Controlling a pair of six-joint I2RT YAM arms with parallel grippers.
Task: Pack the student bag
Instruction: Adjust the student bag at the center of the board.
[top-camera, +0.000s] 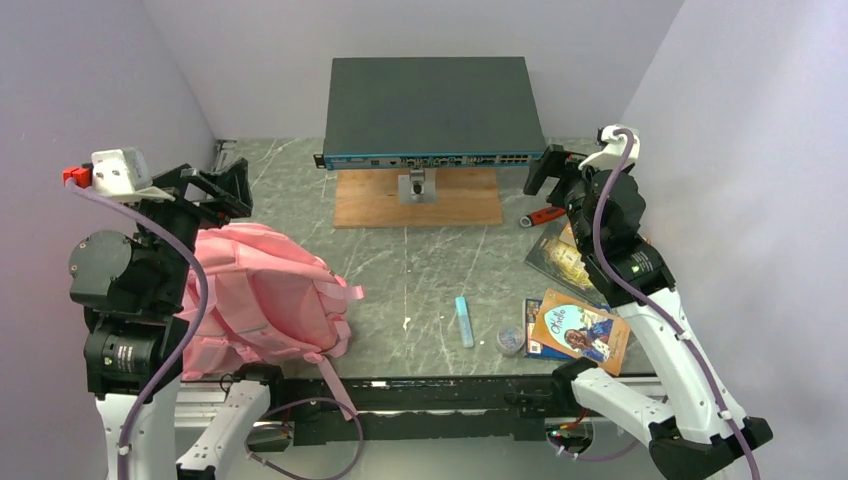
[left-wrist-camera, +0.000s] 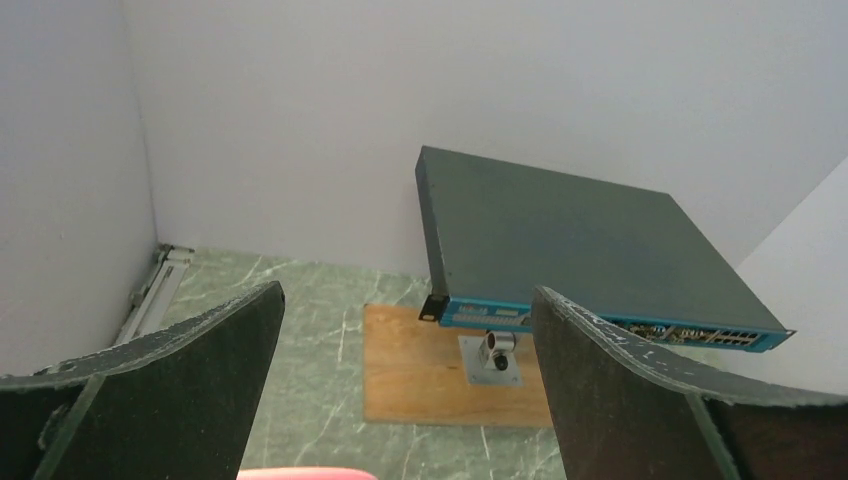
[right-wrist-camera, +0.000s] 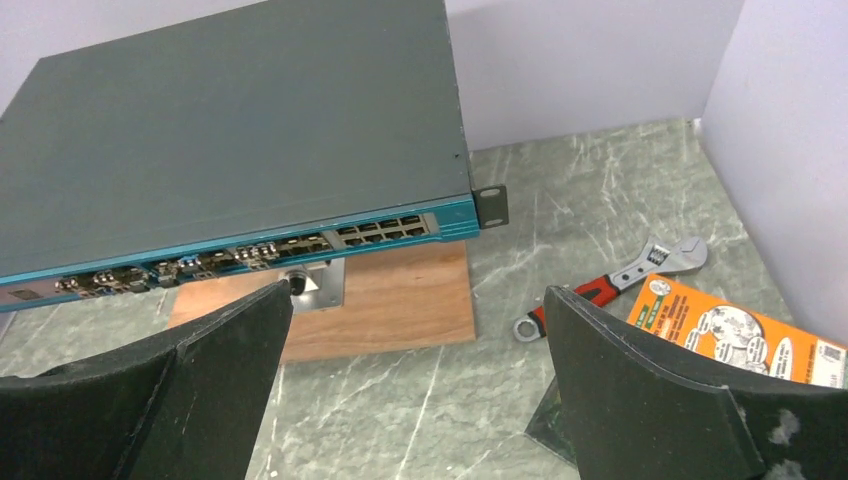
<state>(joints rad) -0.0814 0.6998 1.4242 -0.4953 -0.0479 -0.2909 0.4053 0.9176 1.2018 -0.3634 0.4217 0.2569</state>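
Observation:
My right gripper swings left in the top view across the table next and turns onto the bag's right side, since the bag (top-camera: 264, 242) lies opposite.
The pink student bag (top-camera: 262, 295) lies on the left of the table, its straps trailing toward the front edge; only a sliver of its fabric (left-wrist-camera: 305, 473) shows in the left wrist view. Raised above the bag's far side, my left gripper (top-camera: 228, 187) is open and holds nothing (left-wrist-camera: 408, 395). On the far right my right gripper (top-camera: 545, 172) also stands open and empty (right-wrist-camera: 415, 385), held above the table. By the right arm lie an orange-covered book (top-camera: 581, 331) and a dark book (top-camera: 566, 256), with a light-blue marker (top-camera: 464, 321) and a small round clear case (top-camera: 510, 341) in the open to their left.
A dark network switch (top-camera: 432, 110) sits on a post over a wooden board (top-camera: 418, 198) at the back centre. A red-handled adjustable wrench (right-wrist-camera: 610, 288) lies right of the board, beside an orange booklet (right-wrist-camera: 735, 330). White walls close in left, right and behind.

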